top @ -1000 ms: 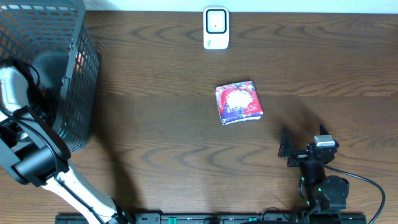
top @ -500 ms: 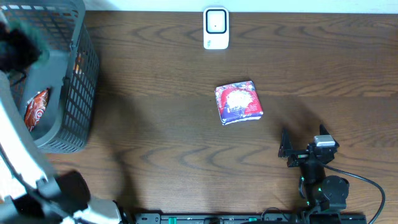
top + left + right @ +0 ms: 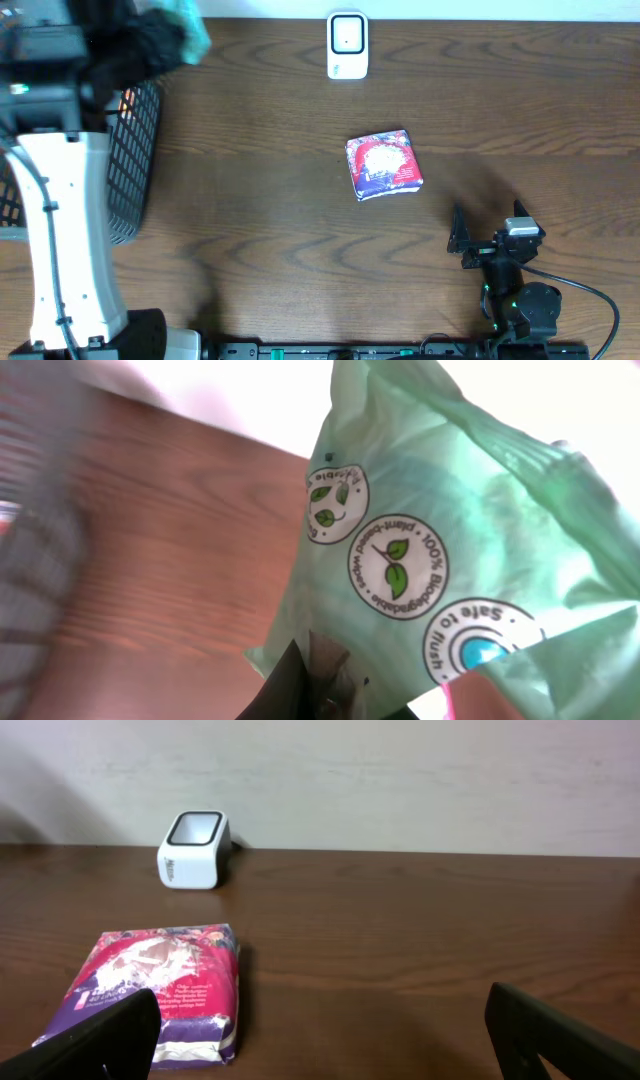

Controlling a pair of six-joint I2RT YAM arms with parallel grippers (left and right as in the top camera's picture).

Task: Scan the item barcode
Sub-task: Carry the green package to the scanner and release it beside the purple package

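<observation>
I will swing my left gripper back and down to the tabletop (image 3: pixel 328 163) beside the red and purple pack and let go of the pale green packet (image 3: pixel 188 30) there, because that spot is bare.
My left gripper (image 3: pixel 160 42) hovers high over the table's far left corner, shut on a pale green packet (image 3: pixel 188 30). Seen from the left wrist, that green packet (image 3: pixel 440 550) fills about the right half of the frame, printed with round leaf logos and "Safe to flush", and its lower edge is pinched in my left gripper (image 3: pixel 322 682). No barcode shows on it. The white scanner (image 3: pixel 347 45) stands at the back middle, and the right wrist camera catches the scanner (image 3: pixel 195 850) too. My right gripper (image 3: pixel 487 240) rests open near the front right, nothing between its fingers.
A red and purple pack (image 3: pixel 384 165) lies mid-table, just ahead-left of my right gripper (image 3: pixel 330 1050), where the pack (image 3: pixel 160 990) lies flat. A dark mesh basket (image 3: pixel 135 160) stands at the left edge, partly hidden behind my white left arm (image 3: pixel 65 230).
My left arm has come up out of the basket with the green packet and swung up toward the camera and rightward. The right arm has not moved.
</observation>
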